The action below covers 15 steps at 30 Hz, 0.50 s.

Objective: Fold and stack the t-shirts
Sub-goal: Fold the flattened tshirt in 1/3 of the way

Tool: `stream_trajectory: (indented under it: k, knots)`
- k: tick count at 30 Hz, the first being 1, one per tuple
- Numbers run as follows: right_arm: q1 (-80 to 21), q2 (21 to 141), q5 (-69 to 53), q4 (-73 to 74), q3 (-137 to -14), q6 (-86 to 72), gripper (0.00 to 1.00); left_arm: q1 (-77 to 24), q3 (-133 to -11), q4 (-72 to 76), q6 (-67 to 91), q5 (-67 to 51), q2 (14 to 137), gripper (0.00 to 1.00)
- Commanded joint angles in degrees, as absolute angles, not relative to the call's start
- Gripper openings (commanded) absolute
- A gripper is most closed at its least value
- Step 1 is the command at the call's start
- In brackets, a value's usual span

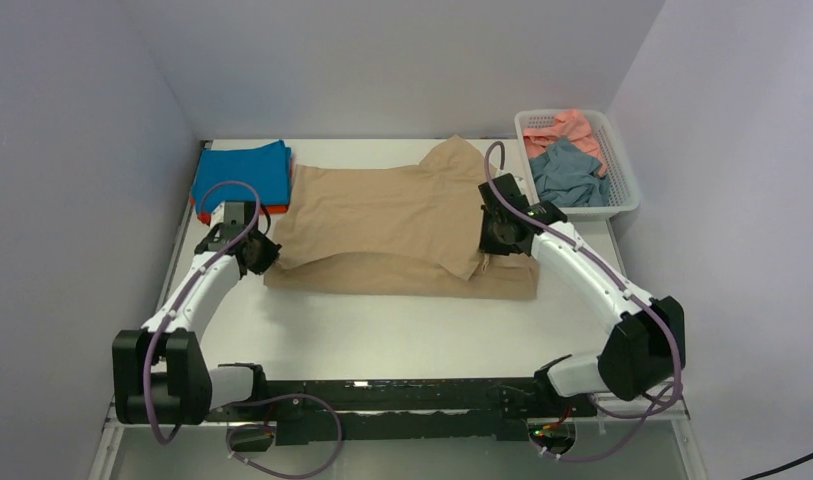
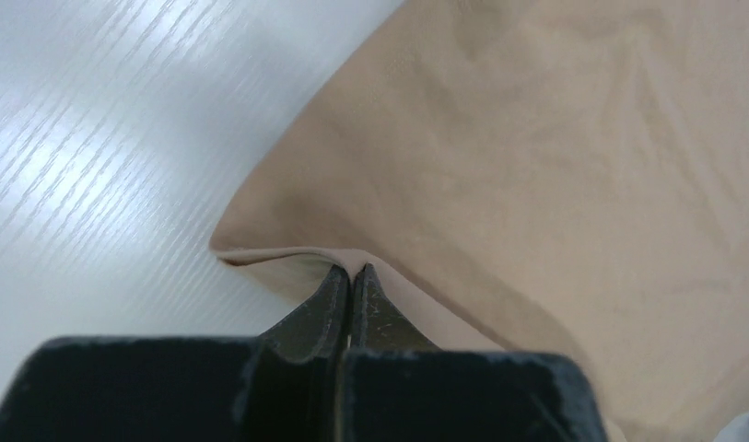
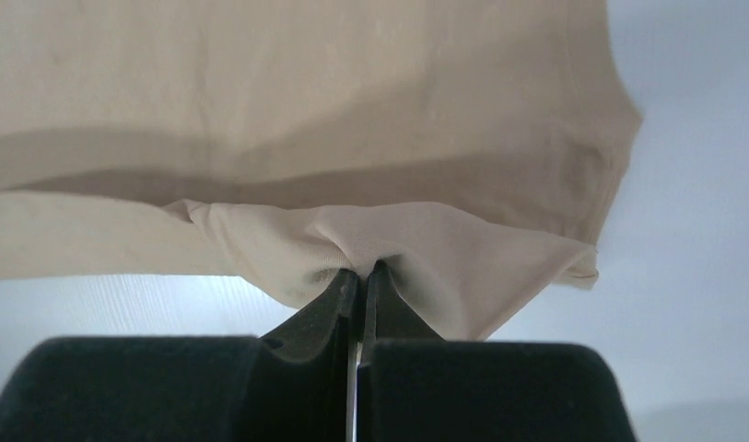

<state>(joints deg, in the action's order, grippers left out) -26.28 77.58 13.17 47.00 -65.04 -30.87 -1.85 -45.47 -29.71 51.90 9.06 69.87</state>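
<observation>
My right gripper moves outward over the flat cloth beyond it next and releases the bunched fold there. This is because the fold still hangs lifted off the tabletop.
A tan-beige t-shirt (image 1: 392,225) lies spread across the middle of the table, partly folded over itself. My left gripper (image 1: 267,250) is shut on its left edge; in the left wrist view the gripper (image 2: 352,272) pinches the cloth (image 2: 555,157). My right gripper (image 1: 490,245) is shut on the shirt's right side; in the right wrist view the gripper (image 3: 363,269) holds a bunched fold of the cloth (image 3: 306,101) lifted off the table. A folded bright blue t-shirt (image 1: 242,172) lies at the back left on an orange one (image 1: 196,213). A salmon pink (image 1: 572,128) and a dusty grey-blue t-shirt (image 1: 570,172) lie crumpled in the basket.
A white lattice basket (image 1: 624,190) stands at the back right. Grey walls close the table on the left, back and right. Bare white tabletop (image 1: 402,325) lies between the shirt and the arm bases.
</observation>
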Motion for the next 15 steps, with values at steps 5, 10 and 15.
stream_trajectory:
  k: [5,10,15]
  knots:
    - [-22.1,86.6,10.9,40.6,-74.0,-25.0,0.0,-0.9,-51.6,-26.3,50.4,9.9,78.4,0.0]
    - [-19.9,95.3,9.6,40.6,-80.1,-22.0,0.02,-0.1,-52.8,-25.5,50.6,10.5,82.2,0.0]
    - [-18.3,105.7,11.0,39.3,-87.6,-18.3,0.1,-0.1,-55.5,-25.7,49.7,10.1,86.2,0.27]
